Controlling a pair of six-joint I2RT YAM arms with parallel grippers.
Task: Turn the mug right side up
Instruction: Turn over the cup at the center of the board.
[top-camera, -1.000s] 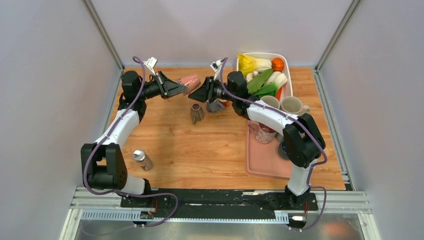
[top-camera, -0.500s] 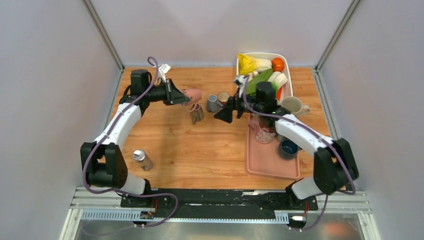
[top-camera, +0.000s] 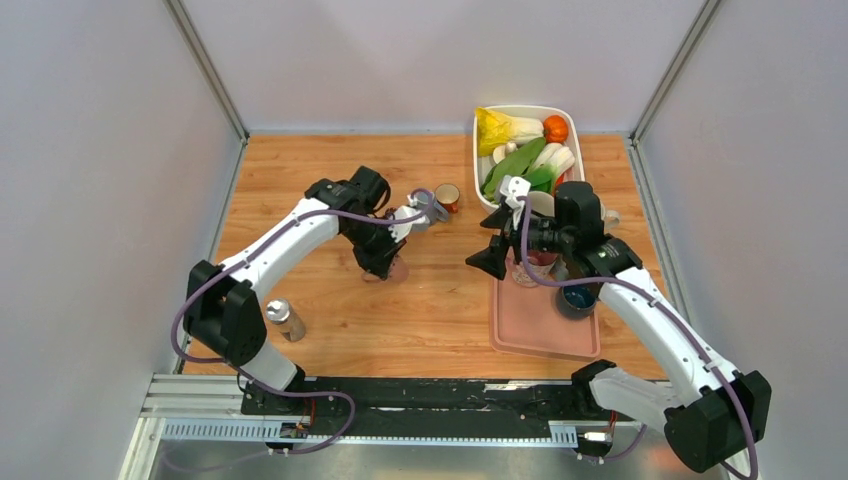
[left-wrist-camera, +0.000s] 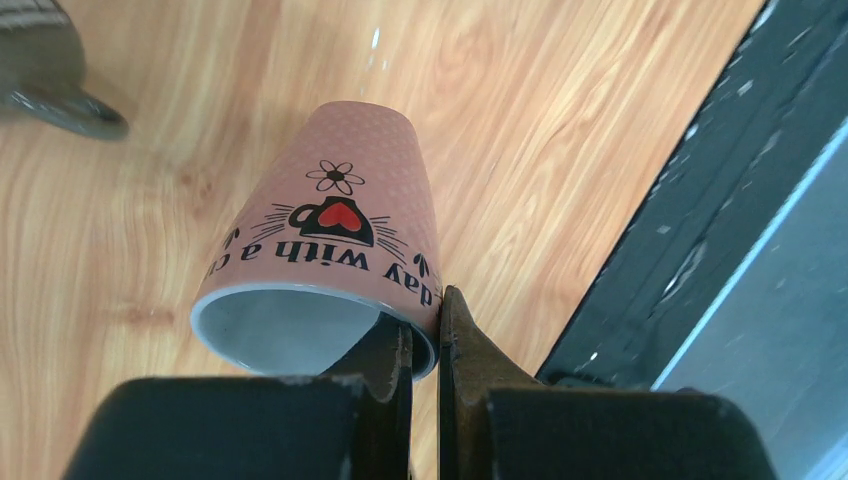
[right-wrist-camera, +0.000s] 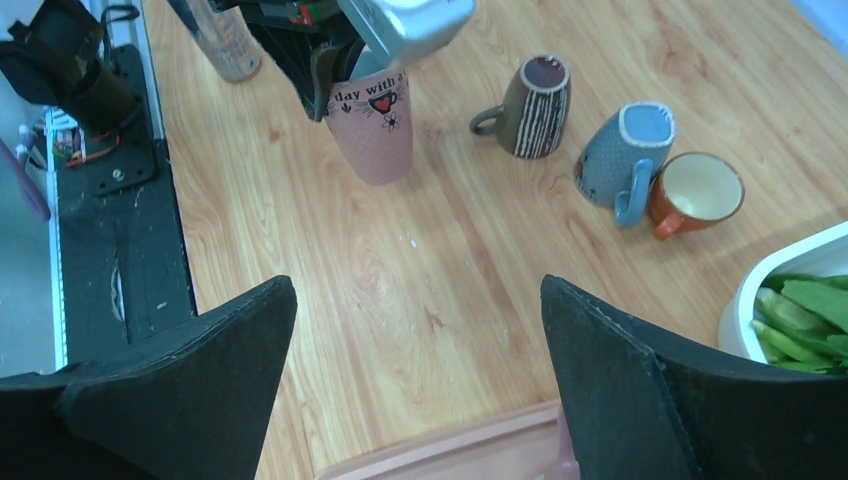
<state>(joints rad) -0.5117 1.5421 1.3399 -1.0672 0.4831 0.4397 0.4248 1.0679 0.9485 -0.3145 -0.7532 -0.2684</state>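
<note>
The left gripper lowers and tilts the pink mug's base flat onto the bare table below next, then releases the mug's rim, because the mug still leans.
The pink mug (right-wrist-camera: 372, 125) with black lettering and a red heart is mouth up, its base down at the wooden table, leaning slightly. My left gripper (left-wrist-camera: 425, 310) comes down from above and is shut on the mug's rim, one finger inside the mouth and one outside on the wall (left-wrist-camera: 330, 210). From the top, the left gripper (top-camera: 385, 255) covers most of the mug (top-camera: 398, 270). My right gripper (right-wrist-camera: 417, 285) stands wide open with nothing in it. It hovers to the mug's right near the pink tray's left edge (top-camera: 490, 258).
A brown striped mug (right-wrist-camera: 533, 105) stands upside down next to the pink one, then a blue-grey mug (top-camera: 425, 205) and an orange cup (top-camera: 447, 196). The pink tray (top-camera: 540, 330) holds cups, a white tub (top-camera: 485, 150) holds vegetables, and a metal can (top-camera: 284, 319) stands front left.
The left arm swung down and toward the middle, turning the pink mug from sideways in the air to mouth up at the table. The right gripper opened and pulled back toward the tray.
</note>
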